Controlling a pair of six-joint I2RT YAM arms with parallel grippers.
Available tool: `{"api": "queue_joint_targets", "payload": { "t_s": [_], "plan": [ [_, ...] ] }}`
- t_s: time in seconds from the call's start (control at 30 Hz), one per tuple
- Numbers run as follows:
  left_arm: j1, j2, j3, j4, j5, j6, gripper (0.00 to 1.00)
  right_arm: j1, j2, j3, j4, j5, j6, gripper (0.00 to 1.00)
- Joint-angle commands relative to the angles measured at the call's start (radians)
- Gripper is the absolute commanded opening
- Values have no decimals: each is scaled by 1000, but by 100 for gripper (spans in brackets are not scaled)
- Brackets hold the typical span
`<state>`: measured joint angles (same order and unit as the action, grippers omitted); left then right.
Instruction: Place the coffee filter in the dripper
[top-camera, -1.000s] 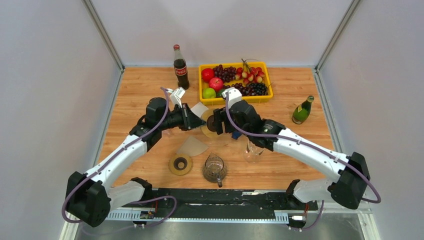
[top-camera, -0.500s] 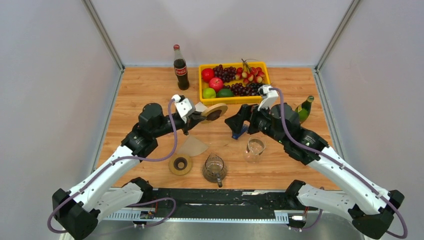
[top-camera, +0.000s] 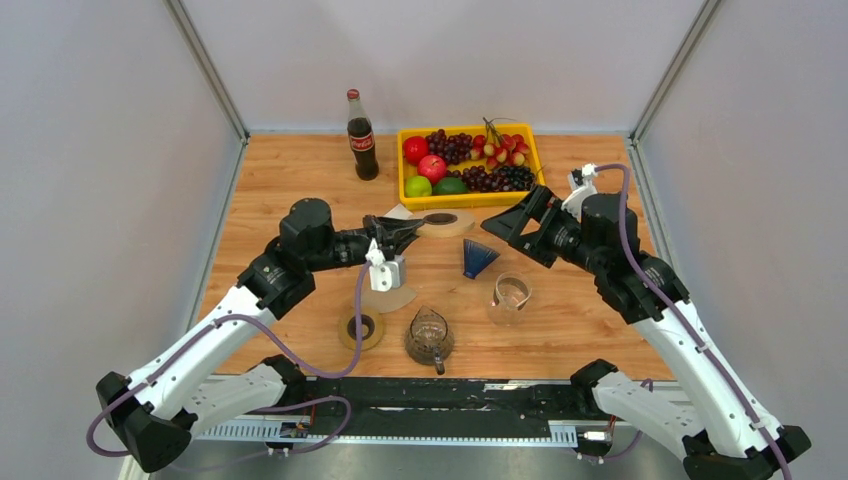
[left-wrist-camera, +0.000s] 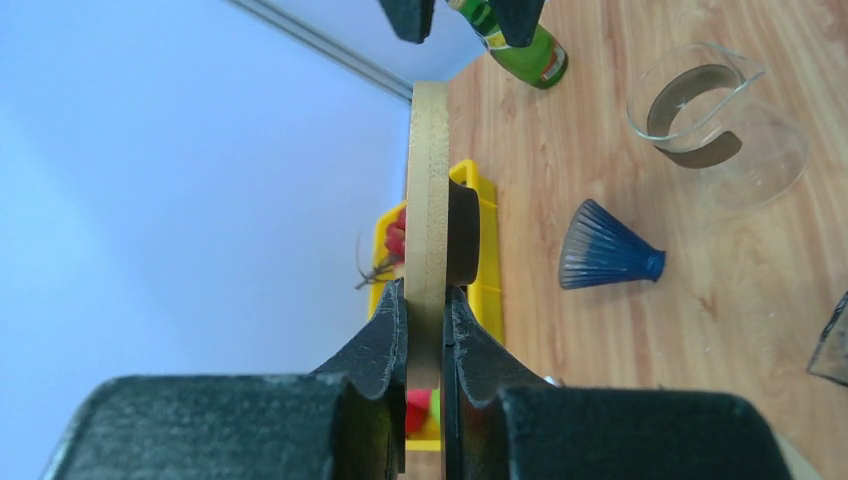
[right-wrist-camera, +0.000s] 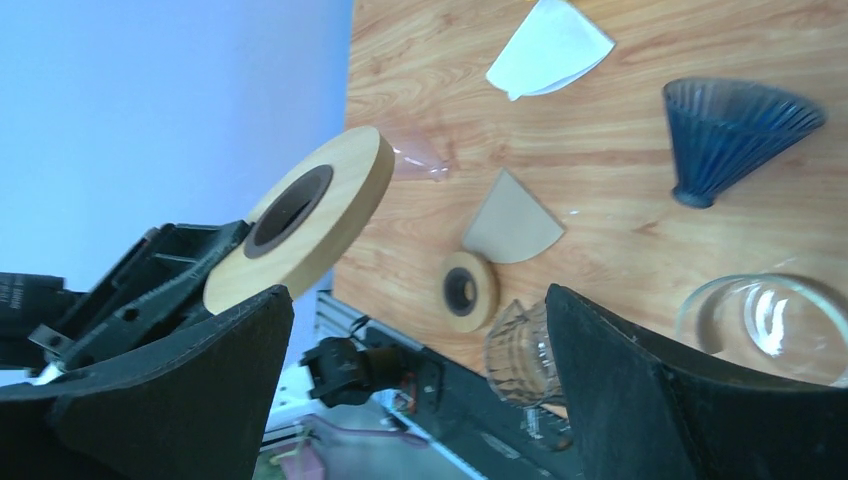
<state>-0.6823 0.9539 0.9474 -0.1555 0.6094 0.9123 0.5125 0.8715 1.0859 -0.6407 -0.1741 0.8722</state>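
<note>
I should move my right gripper to the left in the top view next, onto the wooden ring's rim that my left gripper leaves free.
A brown paper coffee filter (top-camera: 392, 298) lies flat on the table, partly hidden by my left wrist; it also shows in the right wrist view (right-wrist-camera: 512, 222). A white filter (top-camera: 399, 213) (right-wrist-camera: 550, 45) lies farther back. A blue ribbed cone dripper (top-camera: 478, 258) (left-wrist-camera: 605, 250) (right-wrist-camera: 735, 125) lies on its side mid-table. My left gripper (top-camera: 405, 231) (left-wrist-camera: 427, 295) is shut on a wooden ring (top-camera: 442, 219) (left-wrist-camera: 428, 170) (right-wrist-camera: 300, 215), held above the table. My right gripper (top-camera: 518, 225) (right-wrist-camera: 415, 300) is open and empty, above and right of the blue dripper.
A second wooden ring (top-camera: 360, 328), a glass dripper (top-camera: 430, 336) and a glass server (top-camera: 510, 292) stand near the front. A yellow fruit tray (top-camera: 531, 150), a cola bottle (top-camera: 361, 135) and a green bottle (top-camera: 604, 220) stand at the back.
My right gripper has left the wooden ring and drawn back to the right, open. The blue dripper now lies uncovered on the table. My left gripper turned the ring flat.
</note>
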Motion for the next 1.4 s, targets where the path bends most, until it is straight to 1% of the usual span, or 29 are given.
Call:
{"api": "queue_joint_targets", "payload": {
  "t_s": [0.0, 0.13, 0.3, 0.43, 0.53, 0.6, 0.67, 0.7, 0.83, 1.07, 1.13, 1.2, 1.23, 1.3, 1.33, 1.37],
  "plan": [
    [-19, -30, 33, 17, 26, 239, 0, -7, 11, 43, 31, -86, 174, 98],
    [-22, -41, 29, 24, 62, 293, 0, -8, 17, 33, 105, -118, 265, 93],
    [-34, -27, 28, 32, 51, 330, 0, -8, 11, -33, 187, -159, 357, 85],
    [-48, -13, 28, 33, 39, 351, 0, -7, 20, -61, 266, -191, 387, 79],
    [-56, -9, 25, 52, 47, 346, 0, -7, 36, -69, 295, -217, 406, 75],
    [-63, -7, 24, 64, 57, 343, 0, -6, 42, -80, 321, -229, 426, 72],
    [-69, -1, 24, 68, 59, 344, 0, -6, 45, -97, 365, -251, 445, 65],
    [-72, 2, 25, 70, 58, 348, 0, -6, 46, -101, 382, -257, 451, 63],
    [-84, 16, 21, 91, 39, 353, 0, -6, 43, -118, 399, -259, 472, 57],
    [-104, 34, 22, 107, 39, 354, 0, -4, 44, -140, 424, -265, 487, 50],
    [-109, 41, 24, 108, 37, 354, 0, -4, 42, -146, 428, -264, 490, 46],
    [-111, 45, 23, 108, 35, 354, 2, -4, 37, -152, 432, -255, 491, 39],
    [-111, 47, 22, 106, 34, 353, 4, -5, 33, -154, 435, -249, 490, 32],
    [-114, 50, 24, 101, 34, 351, 16, -4, 28, -158, 436, -240, 486, 21],
    [-115, 50, 25, 100, 37, 348, 21, -4, 24, -161, 438, -235, 489, 11],
    [-115, 52, 25, 98, 37, 347, 30, -4, 21, -165, 438, -231, 492, 1]
  ]
}}
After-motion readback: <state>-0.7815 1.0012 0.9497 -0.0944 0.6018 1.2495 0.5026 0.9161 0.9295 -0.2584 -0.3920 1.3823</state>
